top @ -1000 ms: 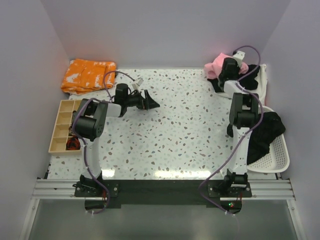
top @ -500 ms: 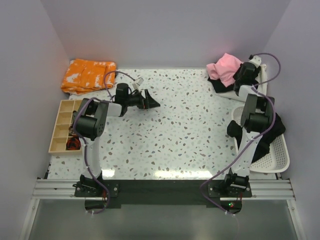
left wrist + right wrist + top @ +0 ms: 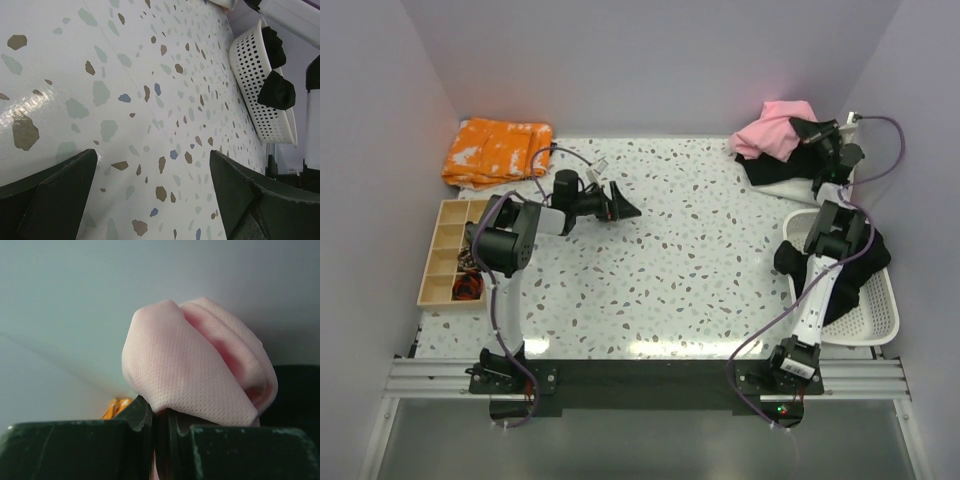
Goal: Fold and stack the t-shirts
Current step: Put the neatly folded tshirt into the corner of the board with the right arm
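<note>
My right gripper carries the pink t-shirt (image 3: 772, 130) down over the black t-shirt next, tilting downward, before it releases the fold.
A light pink t-shirt (image 3: 772, 130) hangs bunched at the back right, above a black t-shirt (image 3: 782, 171) on the table. My right gripper (image 3: 804, 128) is shut on the pink shirt's edge; in the right wrist view the pink fabric (image 3: 192, 365) bulges out above the closed gripper (image 3: 161, 427). Another black t-shirt (image 3: 850, 262) lies in the white basket (image 3: 872, 322) at the right. My left gripper (image 3: 625, 205) is open and empty, low over the table's back middle; in the left wrist view the gripper (image 3: 152, 187) frames bare speckled table.
An orange patterned cloth (image 3: 496, 150) lies at the back left. A wooden compartment tray (image 3: 448, 250) sits at the left edge. The white basket also shows in the left wrist view (image 3: 257, 95). Walls close in the back and both sides.
My right gripper has risen and turned, dragging the pink shirt up off the black one. The left arm has stayed still.
</note>
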You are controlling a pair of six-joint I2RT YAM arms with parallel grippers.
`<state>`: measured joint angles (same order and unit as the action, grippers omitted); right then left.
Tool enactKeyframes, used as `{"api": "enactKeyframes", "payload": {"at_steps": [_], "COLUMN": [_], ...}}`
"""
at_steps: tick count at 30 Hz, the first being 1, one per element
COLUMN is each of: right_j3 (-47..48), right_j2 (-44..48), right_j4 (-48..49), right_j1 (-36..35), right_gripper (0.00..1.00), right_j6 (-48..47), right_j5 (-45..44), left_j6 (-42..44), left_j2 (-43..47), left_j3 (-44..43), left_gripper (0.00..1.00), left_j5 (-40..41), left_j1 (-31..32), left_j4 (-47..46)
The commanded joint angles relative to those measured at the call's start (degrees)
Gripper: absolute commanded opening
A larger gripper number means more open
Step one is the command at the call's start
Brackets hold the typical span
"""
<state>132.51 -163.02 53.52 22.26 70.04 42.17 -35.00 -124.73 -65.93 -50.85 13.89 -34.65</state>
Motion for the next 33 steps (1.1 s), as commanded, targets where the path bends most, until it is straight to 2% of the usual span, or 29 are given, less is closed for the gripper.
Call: {"api": "enactKeyframes", "payload": {"at_steps": [1,4,6,11,12,13,15,16,20,21,23,27,28,33], "right_j3": [0.3,-12.4,-18.7,-26.3,-28.7,-29.5,-30.2,-30.3,-34.8,-35.6,-34.8,-37.5,-37.8,-45.7], "right_j2": [1.1,11.9,18.8,22.6,24.4,25.5,26.4,26.9,29.7,30.4,31.7,36.1,37.5,43.0], "right_j4": [15.6,14.3,7.8,1.7,-4.8,-9.6,-22.5,-25.8,-33.8,-37.3,-42.3,-42.7,-43.0,-37.4], "right_j1": [3.4,3.8,3.8,3.4,3.2,3.1,1.9,1.3,-2.1,-2.8,-5.0,-6.8,-7.5,-10.3], "right_gripper": [0.0,0.0,0.0,0.0,0.0,0.0,0.0,0.0,0.0,0.0,0.0,0.0,0.0,0.0], "right_j6": [21.3,15.4,10.9,-0.6,-4.2,-13.2,-21.9,-28.9,-41.5,-44.3,-51.7,-56.7,-57.4,-61.3], "right_j5": [8.4,12.0,13.5,13.6,12.5,11.0,6.6,5.0,-10.9,-18.7,-25.1,-36.1,-41.3,-55.2], "left_j6": [-2.4,-3.4,-3.8,-4.8,-4.4,-3.8,-2.4,-0.8,2.9,3.9,4.7,5.5,5.4,4.6], "left_j2": [-1.2,-1.8,-2.3,-2.6,-2.5,-2.2,-1.4,-1.0,0.5,0.8,1.2,1.2,1.2,0.5], "left_j3": [-1.3,-1.7,-1.9,-1.9,-1.7,-1.6,-1.5,-1.6,-2.4,-2.5,-2.6,-2.9,-2.9,-3.2], "left_gripper": [1.0,1.0,1.0,1.0,1.0,1.0,1.0,1.0,1.0,1.0,1.0,1.0,1.0,1.0], "left_j5": [-1.9,-2.1,-2.4,-2.6,-2.5,-1.7,-0.9,0.3,2.7,2.9,3.7,4.3,4.3,3.7], "left_j1": [-0.1,-0.1,0.0,0.1,0.1,0.1,0.3,0.3,0.5,0.6,0.7,0.7,0.7,0.8], "left_j4": [-4.6,-5.7,-6.5,-7.6,-7.3,-6.9,-4.4,-3.3,1.5,2.8,4.1,4.9,4.9,3.9]}}
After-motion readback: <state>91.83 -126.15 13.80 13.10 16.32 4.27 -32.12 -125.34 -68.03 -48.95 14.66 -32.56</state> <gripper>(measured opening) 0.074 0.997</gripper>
